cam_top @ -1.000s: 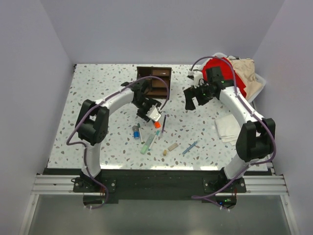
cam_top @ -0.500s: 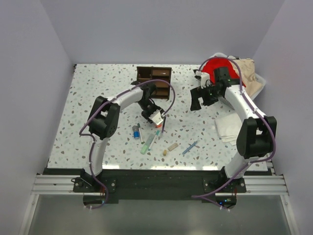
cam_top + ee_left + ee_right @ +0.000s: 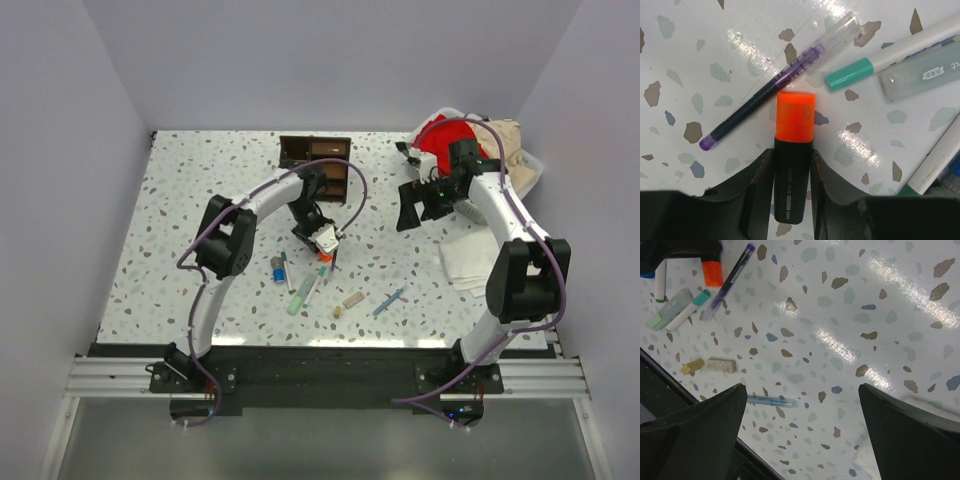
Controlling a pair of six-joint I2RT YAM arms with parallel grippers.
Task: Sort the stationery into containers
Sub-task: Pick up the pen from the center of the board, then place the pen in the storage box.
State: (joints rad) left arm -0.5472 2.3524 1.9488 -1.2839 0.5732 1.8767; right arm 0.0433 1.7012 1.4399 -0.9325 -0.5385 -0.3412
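The organiser's dark far section point(image 3: 295, 149) stands open outward of my left gripper. That gripper needs to lift the orange-capped marker, carry it outward, tilt it cap-up and release it inside.
My left gripper point(image 3: 322, 241) is down at the table, its jaws closed on both sides of the black body of the orange-capped marker point(image 3: 795, 114), which lies on the table; the wrist view shows the gripper point(image 3: 791, 162) tight on it. A purple and black pen point(image 3: 775, 86), a teal-tipped white marker point(image 3: 875, 64) and a green-white marker point(image 3: 920, 74) lie just beyond. The stubby blue-grey cylinder point(image 3: 278, 269), two tan erasers point(image 3: 353, 299) and a light blue pen point(image 3: 388, 302) lie nearer the front. The brown organiser point(image 3: 315, 165) stands at the back. My right gripper point(image 3: 414, 205) is open and empty, raised over the table.
A white basket point(image 3: 528, 170) with red and beige cloth sits at the back right. A white folded cloth point(image 3: 465, 258) lies on the right below my right arm. The right wrist view shows the erasers point(image 3: 721, 365) and the light blue pen point(image 3: 771, 401) below it.
My left gripper has moved right and down onto the orange-capped marker. My right gripper has drawn back to the right, toward the basket.
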